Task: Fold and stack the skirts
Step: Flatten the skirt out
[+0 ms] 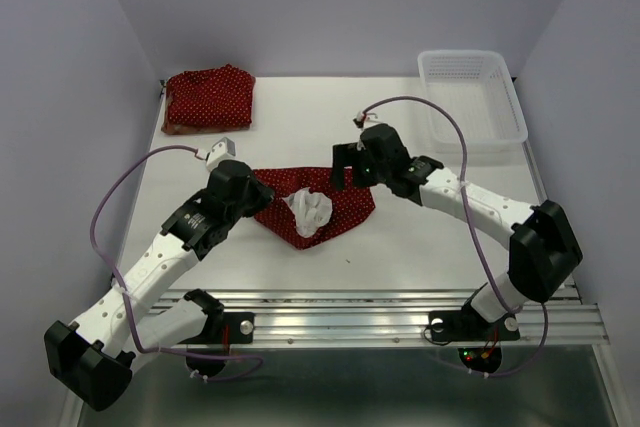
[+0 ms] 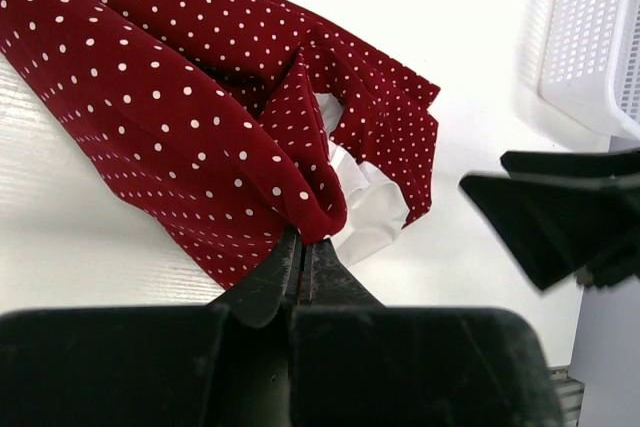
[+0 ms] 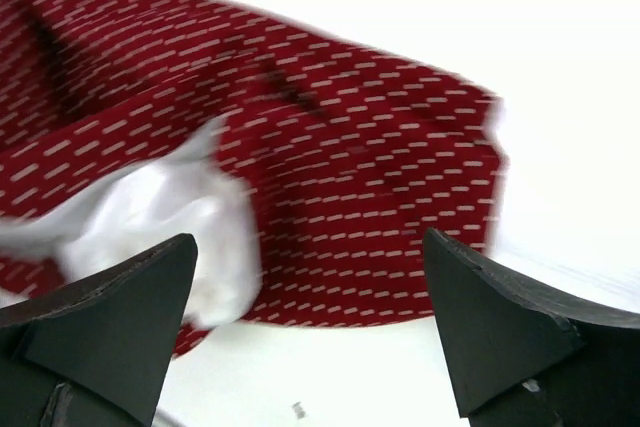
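Observation:
The robot next needs to lower its right gripper and move it to the left in the top view, to close on the red fold (image 3: 246, 179) beside the white lining, where an edge of the skirt shows.
A dark red dotted skirt (image 1: 345, 209) lies crumpled mid-table with its white lining (image 1: 308, 211) bunched up on top. My left gripper (image 1: 262, 195) is shut on the skirt's left edge; in the left wrist view the jaws (image 2: 305, 247) pinch a fold of the cloth (image 2: 180, 117) next to the lining (image 2: 370, 202). My right gripper (image 1: 342, 169) is open and empty just above the skirt's right end (image 3: 370, 167), with its wrist view blurred. A second dotted skirt (image 1: 209, 99) lies folded at the back left. The checked skirt is not clearly visible.
A white mesh basket (image 1: 472, 95) stands at the back right and also shows in the left wrist view (image 2: 590, 37). A metal rail (image 1: 400, 312) runs along the table's near edge by the arm bases.

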`<state>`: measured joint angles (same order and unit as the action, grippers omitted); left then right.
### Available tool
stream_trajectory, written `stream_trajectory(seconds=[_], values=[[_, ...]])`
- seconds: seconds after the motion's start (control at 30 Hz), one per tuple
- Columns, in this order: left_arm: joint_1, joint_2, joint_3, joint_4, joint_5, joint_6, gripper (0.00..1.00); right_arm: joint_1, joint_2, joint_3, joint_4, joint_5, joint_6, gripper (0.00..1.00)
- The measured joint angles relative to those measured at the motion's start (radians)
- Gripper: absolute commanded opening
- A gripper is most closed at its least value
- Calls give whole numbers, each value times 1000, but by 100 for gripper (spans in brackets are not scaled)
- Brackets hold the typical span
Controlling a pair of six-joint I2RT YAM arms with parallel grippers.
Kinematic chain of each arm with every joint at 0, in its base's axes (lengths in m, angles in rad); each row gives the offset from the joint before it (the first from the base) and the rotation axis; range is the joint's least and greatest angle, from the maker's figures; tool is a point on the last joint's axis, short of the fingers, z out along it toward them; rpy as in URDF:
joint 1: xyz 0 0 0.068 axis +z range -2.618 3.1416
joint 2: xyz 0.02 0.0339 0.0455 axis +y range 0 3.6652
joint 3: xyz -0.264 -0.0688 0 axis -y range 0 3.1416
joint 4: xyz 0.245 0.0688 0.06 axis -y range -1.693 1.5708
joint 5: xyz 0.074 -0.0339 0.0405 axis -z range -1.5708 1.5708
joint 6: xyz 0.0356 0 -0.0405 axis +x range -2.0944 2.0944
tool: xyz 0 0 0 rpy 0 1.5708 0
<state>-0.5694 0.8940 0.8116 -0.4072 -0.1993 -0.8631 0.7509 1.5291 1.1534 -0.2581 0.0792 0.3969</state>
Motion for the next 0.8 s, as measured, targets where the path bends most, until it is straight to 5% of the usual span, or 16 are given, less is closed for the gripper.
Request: stream_trajectory(seconds=[0.17,0.8], values=[[0,0,0,-8,-6,-10,0,-116,72,-11,-3,-16,26,100],[2,-8,-2,-21,-19,-18,0,-37,269,9,15,-272,-47,95]])
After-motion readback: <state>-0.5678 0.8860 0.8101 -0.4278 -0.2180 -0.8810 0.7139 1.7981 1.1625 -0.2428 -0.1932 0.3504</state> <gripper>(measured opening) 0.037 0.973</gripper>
